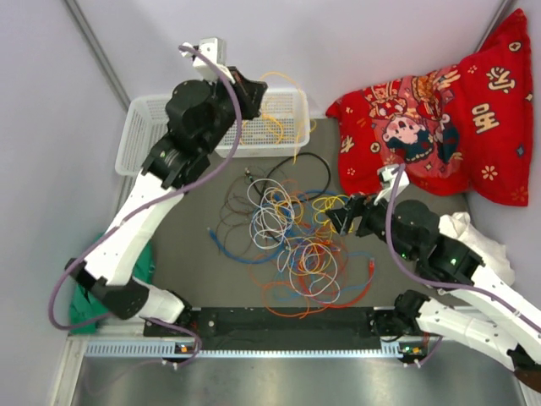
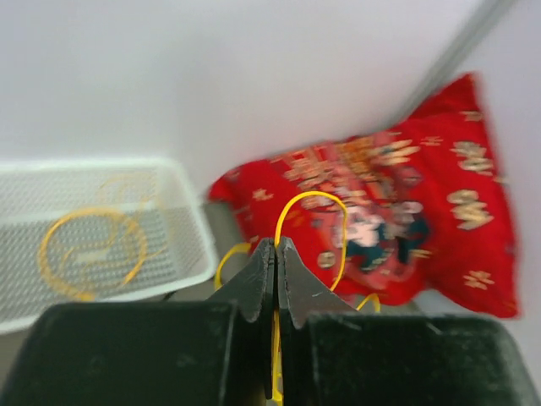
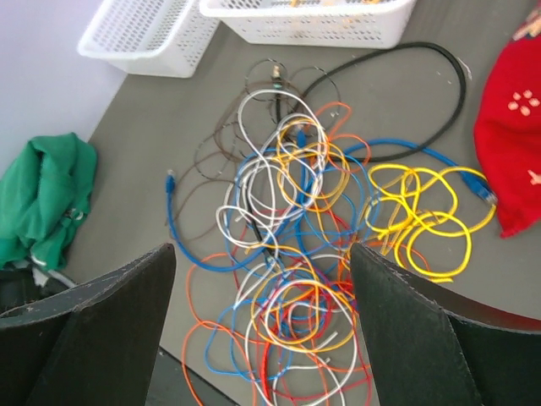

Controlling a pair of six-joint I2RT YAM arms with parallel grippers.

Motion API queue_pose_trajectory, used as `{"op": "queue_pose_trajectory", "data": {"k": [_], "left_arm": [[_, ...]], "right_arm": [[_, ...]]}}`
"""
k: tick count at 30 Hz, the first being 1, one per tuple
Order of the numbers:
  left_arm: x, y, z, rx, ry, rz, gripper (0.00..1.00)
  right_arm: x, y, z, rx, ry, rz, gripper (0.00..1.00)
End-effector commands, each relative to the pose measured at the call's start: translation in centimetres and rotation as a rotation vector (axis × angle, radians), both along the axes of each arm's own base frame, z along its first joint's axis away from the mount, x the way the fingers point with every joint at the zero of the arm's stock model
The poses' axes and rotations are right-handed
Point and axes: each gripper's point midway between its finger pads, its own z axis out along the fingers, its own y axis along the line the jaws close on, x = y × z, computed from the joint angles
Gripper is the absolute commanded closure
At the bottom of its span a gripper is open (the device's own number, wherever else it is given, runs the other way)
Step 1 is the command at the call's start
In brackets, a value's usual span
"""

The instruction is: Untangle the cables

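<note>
I will next lower my right gripper over at the bright yellow coil, as the thin yellow-orange cable runs beside it.
A tangle of cables (image 1: 292, 241), blue, white, orange, red, yellow and black, lies on the grey table (image 1: 194, 271); it fills the right wrist view (image 3: 296, 254). My left gripper (image 1: 254, 91) is raised over the right white basket (image 1: 292, 103) and is shut on a yellow cable (image 2: 314, 203) that loops up from between its fingers. More yellow cable (image 2: 84, 249) lies coiled in the basket. My right gripper (image 1: 342, 216) is open and empty, above the right edge of the tangle, its fingers (image 3: 406, 321) wide apart.
A second white basket (image 1: 139, 135) stands left of the first. A red patterned cushion (image 1: 439, 118) lies at the back right. A green cloth (image 1: 84, 296) sits at the left edge, a white cloth (image 1: 473, 233) at the right. A black rail (image 1: 287, 326) runs along the near edge.
</note>
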Motion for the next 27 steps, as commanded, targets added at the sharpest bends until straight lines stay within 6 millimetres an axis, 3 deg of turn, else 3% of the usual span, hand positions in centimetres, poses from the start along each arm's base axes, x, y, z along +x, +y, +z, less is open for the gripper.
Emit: {"op": "queue_pose_trajectory", "data": {"k": [1, 2, 3, 5, 6, 7, 8, 9, 11, 12, 13, 14, 15, 16, 17, 18, 19, 20, 21, 22, 23, 24, 25, 26, 27], "left_arm": [[7.1, 3.6, -8.4, 0.0, 0.28, 0.122, 1.0], [8.7, 5.1, -9.2, -0.037, 0.309, 0.161, 1.0], [10.3, 5.2, -10.8, -0.037, 0.34, 0.173, 1.0], [12.5, 6.2, -10.9, -0.072, 0.33, 0.197, 1.0], [14.1, 6.1, -12.6, -0.071, 0.356, 0.204, 1.0], [15.3, 6.8, -12.0, -0.092, 0.341, 0.216, 1.0], [16.0, 6.5, -12.1, -0.116, 0.348, 0.197, 1.0], [17.8, 6.1, -13.7, -0.123, 0.369, 0.182, 1.0], [19.7, 6.6, -12.9, -0.154, 0.343, 0.182, 1.0], [21.5, 6.5, -14.8, -0.151, 0.368, 0.187, 1.0], [22.5, 7.1, -13.8, -0.18, 0.344, 0.19, 1.0], [23.4, 7.1, -14.3, -0.189, 0.348, 0.189, 1.0], [24.8, 6.8, -16.7, -0.188, 0.384, 0.176, 1.0], [25.7, 7.4, -16.1, -0.216, 0.371, 0.177, 1.0], [26.3, 7.4, -16.8, -0.22, 0.381, 0.166, 0.96], [27.1, 7.4, -18.6, -0.219, 0.41, 0.166, 0.8], [27.4, 8.0, -19.0, -0.236, 0.425, 0.178, 0.46], [27.5, 8.3, -19.3, -0.24, 0.436, 0.184, 0.34], [27.3, 8.5, -18.9, -0.242, 0.432, 0.19, 0.02], [27.2, 9.0, -19.1, -0.234, 0.431, 0.216, 0.01], [27.0, 9.2, -18.5, -0.236, 0.413, 0.225, 0.01], [26.1, 9.5, -16.4, -0.245, 0.377, 0.226, 0.01], [25.6, 9.8, -16.8, -0.248, 0.387, 0.245, 0.01], [25.0, 9.9, -15.8, -0.259, 0.366, 0.243, 0.01], [23.2, 10.0, -12.7, -0.279, 0.316, 0.227, 0.01]], "right_arm": [[-0.1, -1.1, 0.1, 0.012, -0.008, -0.048, 0.17], [0.0, -1.4, -0.2, 0.002, -0.005, -0.06, 0.17], [0.0, -1.5, -0.2, -0.001, -0.004, -0.066, 0.17], [0.3, -1.8, -0.4, -0.018, -0.008, -0.083, 0.17], [0.3, -1.9, -0.5, -0.022, -0.008, -0.089, 0.17], [0.5, -2.0, -0.6, -0.033, -0.014, -0.095, 0.17], [0.6, -2.1, -0.5, -0.037, -0.018, -0.1, 0.17], [0.7, -2.1, -0.4, -0.041, -0.023, -0.105, 0.17], [1.1, -2.3, -0.3, -0.066, -0.028, -0.123, 0.17], [1.2, -2.3, -0.3, -0.071, -0.03, -0.125, 0.17], [1.3, -2.3, -0.3, -0.078, -0.03, -0.124, 0.17], [1.4, -2.0, -0.2, -0.084, -0.03, -0.12, 0.17], [1.5, -1.9, -0.2, -0.092, -0.033, -0.116, 0.17], [1.6, -1.7, -0.4, -0.101, -0.031, -0.111, 0.17], [1.8, -1.6, -0.5, -0.111, -0.032, -0.109, 0.17], [2.0, -1.4, -0.8, -0.124, -0.027, -0.109, 0.17], [2.2, -1.3, -0.9, -0.138, -0.028, -0.109, 0.17], [2.2, -1.2, -1.1, -0.143, -0.025, -0.105, 0.17], [2.4, -1.0, -1.4, -0.152, -0.02, -0.105, 0.17], [2.4, -0.8, -1.4, -0.155, -0.02, -0.098, 0.16], [2.6, -0.8, -1.6, -0.159, -0.019, -0.102, 0.16], [2.6, -0.7, -1.8, -0.16, -0.016, -0.1, 0.16], [2.9, -0.5, -2.0, -0.161, -0.018, -0.108, 0.16], [3.1, -0.6, -2.6, -0.172, -0.013, -0.116, 0.16], [3.2, -0.6, -2.8, -0.171, -0.008, -0.13, 0.16]]}}
